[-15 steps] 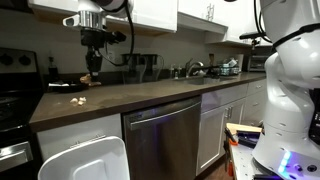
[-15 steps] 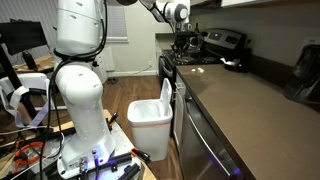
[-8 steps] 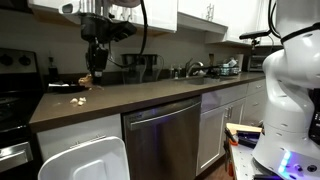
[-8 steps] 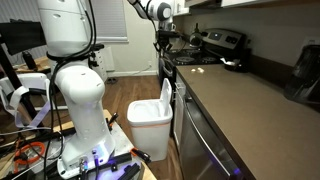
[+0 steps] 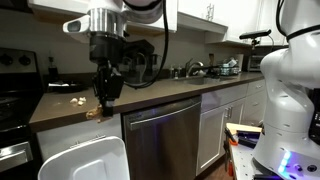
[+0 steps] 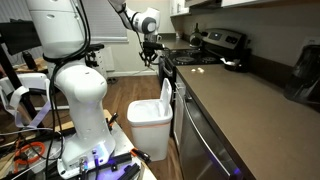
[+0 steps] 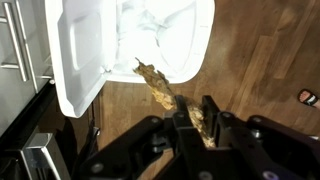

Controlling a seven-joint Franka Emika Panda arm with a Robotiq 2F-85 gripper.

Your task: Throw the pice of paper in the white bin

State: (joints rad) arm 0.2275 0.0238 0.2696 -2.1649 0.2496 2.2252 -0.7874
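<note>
My gripper should move down a little next, toward the white bin's opening (image 6: 148, 110) (image 7: 165, 45) below it, and let go of the crumpled brown paper, because the bin's lid is open.
My gripper (image 7: 192, 118) is shut on a crumpled brown piece of paper (image 7: 158, 88), which sticks out past the fingertips. In the wrist view the white bin (image 7: 190, 60) lies below and ahead, its lid (image 7: 80, 55) swung open and a white liner inside. In an exterior view the gripper (image 5: 102, 100) hangs past the counter's front edge, above the bin's lid (image 5: 85, 160). In the other exterior view the gripper (image 6: 149, 55) is high above the bin (image 6: 152, 118), which stands on the wooden floor beside the cabinets.
A dark countertop (image 5: 150, 95) runs along the wall with a stove (image 5: 12, 75) at one end and a sink with dishes (image 5: 205, 70) at the other. A dishwasher (image 5: 165, 135) is under the counter. Paper scraps (image 5: 80, 100) lie on the counter.
The gripper has moved with the paper from over the counter near the stove out past the counter's front edge and lower, toward the bin.
</note>
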